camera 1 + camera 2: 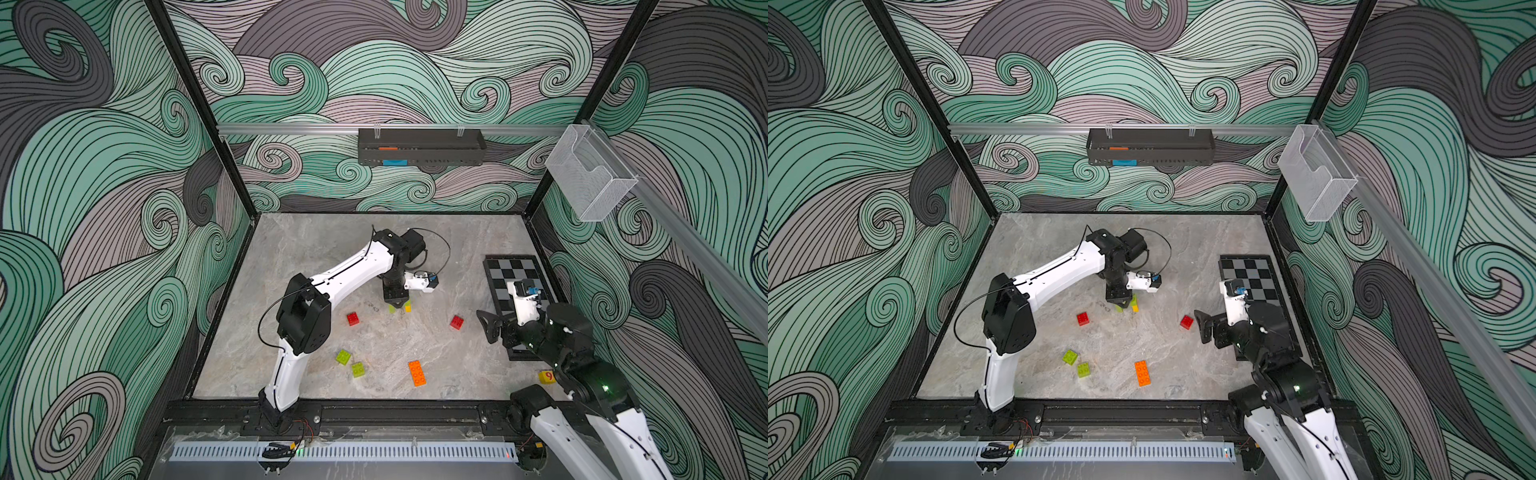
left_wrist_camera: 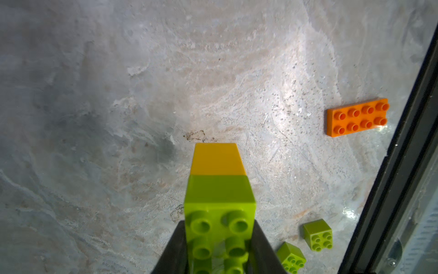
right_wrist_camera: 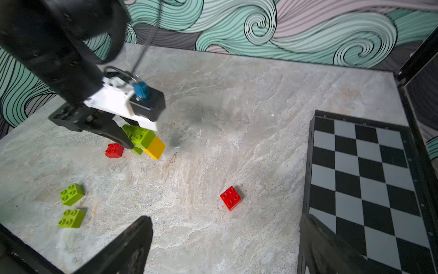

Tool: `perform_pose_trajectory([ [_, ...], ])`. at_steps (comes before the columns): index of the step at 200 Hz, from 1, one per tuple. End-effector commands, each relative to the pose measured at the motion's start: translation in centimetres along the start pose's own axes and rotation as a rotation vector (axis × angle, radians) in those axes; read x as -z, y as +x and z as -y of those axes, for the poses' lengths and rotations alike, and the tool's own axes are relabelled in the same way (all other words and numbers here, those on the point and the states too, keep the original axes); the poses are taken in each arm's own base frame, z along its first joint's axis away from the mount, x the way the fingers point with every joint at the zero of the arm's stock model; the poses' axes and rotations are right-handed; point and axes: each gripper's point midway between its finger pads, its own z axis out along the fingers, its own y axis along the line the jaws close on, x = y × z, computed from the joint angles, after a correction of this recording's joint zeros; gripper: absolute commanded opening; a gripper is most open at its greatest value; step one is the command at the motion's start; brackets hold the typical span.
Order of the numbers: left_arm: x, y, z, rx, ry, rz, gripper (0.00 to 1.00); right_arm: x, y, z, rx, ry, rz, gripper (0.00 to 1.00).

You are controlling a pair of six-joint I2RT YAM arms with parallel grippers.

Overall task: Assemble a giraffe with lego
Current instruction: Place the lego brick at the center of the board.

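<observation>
The robot's left gripper needs to move down toward the bare tabletop between the red squares below it and release the giraffe's body brick point(image 2: 219, 227), because both of the giraffe's legs still hang clear.
My left gripper point(image 1: 399, 305) point(image 2: 219, 237) is shut on the long lime green body brick point(image 2: 219, 227) of the part-built giraffe point(image 3: 142, 140). A yellow leg point(image 2: 218, 159) sits under one end and a lime leg point(image 3: 137, 151) under the other. The figure hangs tilted, close to the table. Loose lego lies round it: two red squares point(image 1: 353, 318) point(image 1: 457, 322), two lime squares point(image 1: 343, 357) point(image 1: 358, 369) and a long orange brick point(image 1: 417, 373). Over the table's right side my right gripper point(image 1: 488, 328) point(image 3: 225, 220) stands open with nothing in it, close to the right red square point(image 3: 231, 198).
A folding chessboard point(image 1: 515, 270) lies along the right edge, partly under the right arm. A yellow cube with a red 9 point(image 1: 547, 377) sits at the front right. A black basket point(image 1: 419, 147) and a clear box point(image 1: 590, 178) hang on the walls.
</observation>
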Motion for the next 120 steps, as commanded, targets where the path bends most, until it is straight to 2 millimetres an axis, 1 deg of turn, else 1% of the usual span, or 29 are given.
perform_pose_trajectory([
  [1, -0.7, 0.5, 0.4, -0.017, -0.001, -0.059, 0.0, 1.1, -0.5, 1.0, 0.087, 0.065, 0.137, 0.99],
  [9, -1.1, 0.4, 0.1, -0.017, -0.016, -0.057, 0.0, 1.4, -0.3, 1.0, 0.08, 0.067, 0.167, 0.99],
  [23, -1.8, 0.2, -0.4, -0.02, -0.048, -0.058, 0.0, 1.8, -0.3, 0.1, 0.095, 0.013, 0.188, 0.99],
  [65, -3.8, 0.0, -1.1, -0.04, -0.11, -0.063, 0.0, 1.7, -0.2, -0.1, 0.093, 0.002, 0.183, 0.99],
  [81, -4.0, 0.0, -1.4, -0.029, -0.135, -0.067, 0.0, 1.7, -0.2, -0.2, 0.093, -0.002, 0.181, 0.99],
  [120, -5.2, 0.1, -1.1, -0.033, -0.139, -0.07, 0.0, 1.7, -0.2, -0.3, 0.096, -0.008, 0.186, 0.99],
])
